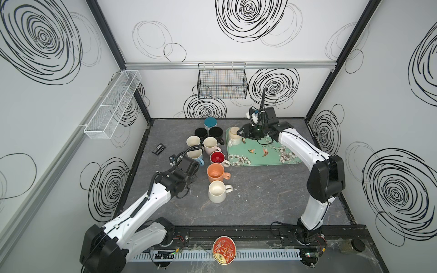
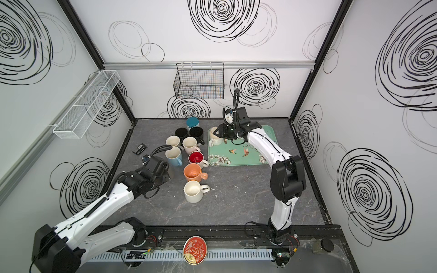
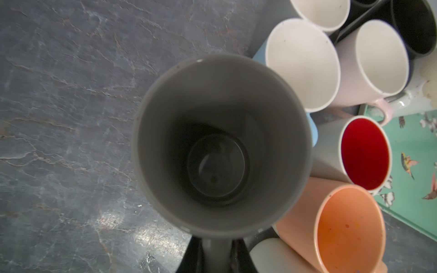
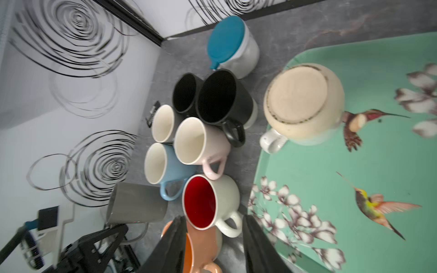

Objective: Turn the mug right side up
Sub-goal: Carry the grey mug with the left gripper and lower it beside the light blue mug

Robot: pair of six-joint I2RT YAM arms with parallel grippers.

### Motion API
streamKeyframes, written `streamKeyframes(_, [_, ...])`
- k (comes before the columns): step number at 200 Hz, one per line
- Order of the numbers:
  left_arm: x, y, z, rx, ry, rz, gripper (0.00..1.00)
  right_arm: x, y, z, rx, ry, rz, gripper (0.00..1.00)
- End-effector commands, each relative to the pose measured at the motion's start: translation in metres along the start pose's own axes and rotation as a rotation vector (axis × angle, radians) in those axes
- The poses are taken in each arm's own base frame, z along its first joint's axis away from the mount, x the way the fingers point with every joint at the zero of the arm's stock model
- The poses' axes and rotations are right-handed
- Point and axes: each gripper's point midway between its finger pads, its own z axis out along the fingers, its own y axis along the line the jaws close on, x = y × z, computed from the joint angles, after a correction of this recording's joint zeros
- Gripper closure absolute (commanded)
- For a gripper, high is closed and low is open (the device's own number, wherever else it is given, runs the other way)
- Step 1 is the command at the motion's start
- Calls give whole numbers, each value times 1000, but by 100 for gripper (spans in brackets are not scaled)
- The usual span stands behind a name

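Note:
The grey mug goes down toward the light blue and orange mugs next and my left gripper releases its handle, since bare tabletop by those mugs lies below the gripper.
A cream mug (image 1: pixel 233 132) (image 4: pixel 300 101) stands upside down, base up, in the far left corner of the green bird tray (image 1: pixel 279 153) (image 4: pixel 390 153). My right gripper (image 1: pixel 241 134) (image 4: pixel 214 245) hangs just right of it in both top views, open, with nothing between its fingers and not touching the mug. My left gripper (image 3: pixel 216 250) (image 1: pixel 192 176) is shut on the handle of a grey mug (image 3: pixel 220 99) (image 4: pixel 137 203), whose mouth faces the left wrist camera. In both top views the arm mostly hides this mug.
Upright mugs cluster left of the tray: pink (image 1: pixel 210 144), light blue (image 1: pixel 196 156), red-lined (image 1: pixel 218 158), orange (image 1: pixel 216 173), white (image 1: pixel 217 191), two black (image 1: pixel 215 133), and a teal-lidded one (image 1: pixel 210 123). A small black device (image 1: pixel 159 149) lies at left. A round red tin (image 1: pixel 223 250) sits at the front.

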Motion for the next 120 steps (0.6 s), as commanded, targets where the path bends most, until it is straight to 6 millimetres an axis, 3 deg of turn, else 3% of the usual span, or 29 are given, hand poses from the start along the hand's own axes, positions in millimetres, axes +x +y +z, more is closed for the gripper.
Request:
streamKeyframes(1, [-26,-28,0,85,-144,-102,100,28,-41,0,225,128,-36,55])
streamKeyframes(42, [-19,-29,14,38,-156,-104,100,42,-52,5,267,186,-33,55])
streamKeyframes(112, [0,-37,27,14,-123,-180,100,42,-55,8,261,191,-33,54])
streamKeyframes(120, [3,-38,29,15,-115,-188,92,43,-55,8,259,192,-31,54])
